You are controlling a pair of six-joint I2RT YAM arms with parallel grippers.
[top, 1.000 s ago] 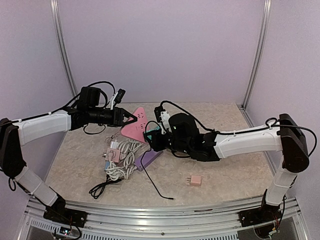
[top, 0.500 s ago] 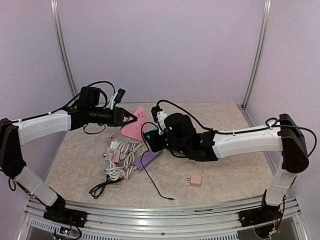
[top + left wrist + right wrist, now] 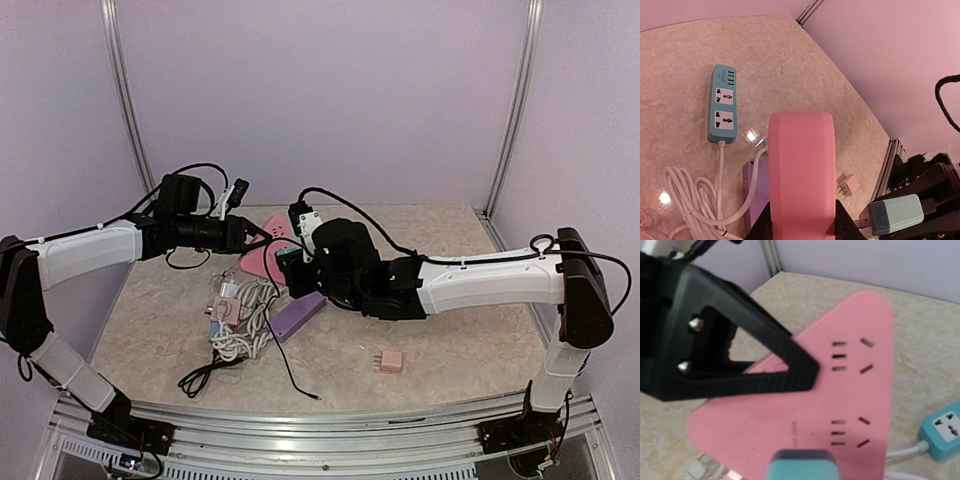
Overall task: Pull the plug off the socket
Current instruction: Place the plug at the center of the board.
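My right gripper carries the plug across next, lowers and releases it, since clear tabletop beside the pink adapter lies below and right in the top view.
A pink triangular power strip is held off the table, and my left gripper is shut on its edge. In the left wrist view the strip fills the space between my fingers. My right gripper is shut on a teal plug with a black cord. In the right wrist view the plug hangs in front of the strip's face, near its lower sockets. In the left wrist view the plug sits just right of the strip, with a small gap and a bare prong showing.
On the table lie a blue power strip, a purple strip, a coiled white cable and a small pink adapter. A second black cable lies near the front left. Purple walls enclose the table.
My right gripper has moved left and away from the bases with the teal plug, closer to the pink strip. The black cord's loose end has dragged left. The left arm has stayed put.
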